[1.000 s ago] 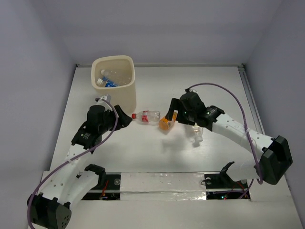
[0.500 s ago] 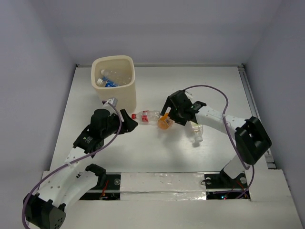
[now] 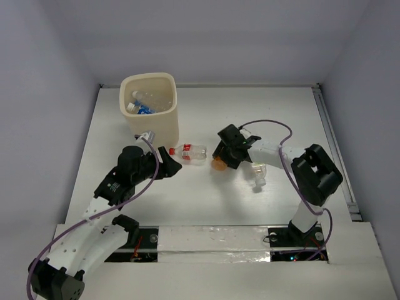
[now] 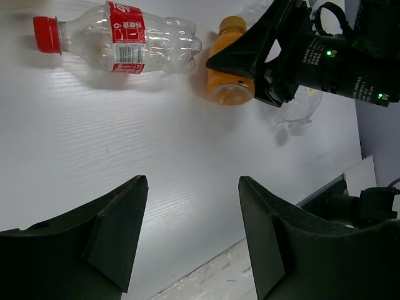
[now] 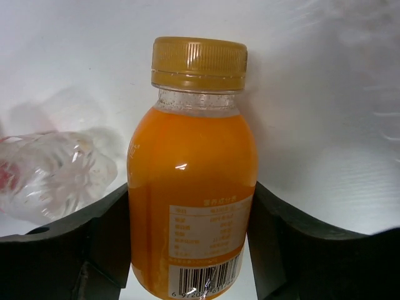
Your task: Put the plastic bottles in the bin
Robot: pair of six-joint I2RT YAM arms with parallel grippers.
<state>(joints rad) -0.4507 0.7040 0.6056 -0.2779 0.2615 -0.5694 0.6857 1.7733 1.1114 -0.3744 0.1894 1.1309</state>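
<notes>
The bin's sides stand tall, so my right gripper needs to rise next and move outward and left in the top view, over the bin's opening [image 3: 150, 95] for the release.
The cream bin [image 3: 160, 128] stands at the back left with a few bottles [image 3: 140, 107] inside. A clear bottle with a red label and red cap [image 3: 189, 152] [image 4: 125, 39] lies on the table. Just right of it is the orange bottle [image 3: 219, 165] [image 4: 230, 78] [image 5: 187, 144], and my right gripper [image 3: 220, 159] [image 5: 190, 186] is shut on its sides. A clear bottle [image 3: 258, 174] [image 4: 297, 109] with a pale label lies further right. My left gripper [image 3: 170, 164] [image 4: 192, 181] hangs open and holds nothing, just left of the red cap.
The right arm's purple cable [image 3: 275, 125] loops over the table behind the clear bottle. White walls close in the table on three sides. A taped strip [image 3: 212, 237] runs along the near edge between the arm bases.
My right gripper has moved left and down over the orange bottle and its jaws have come in against it. The right arm has folded in. The left gripper has edged forward slightly.
</notes>
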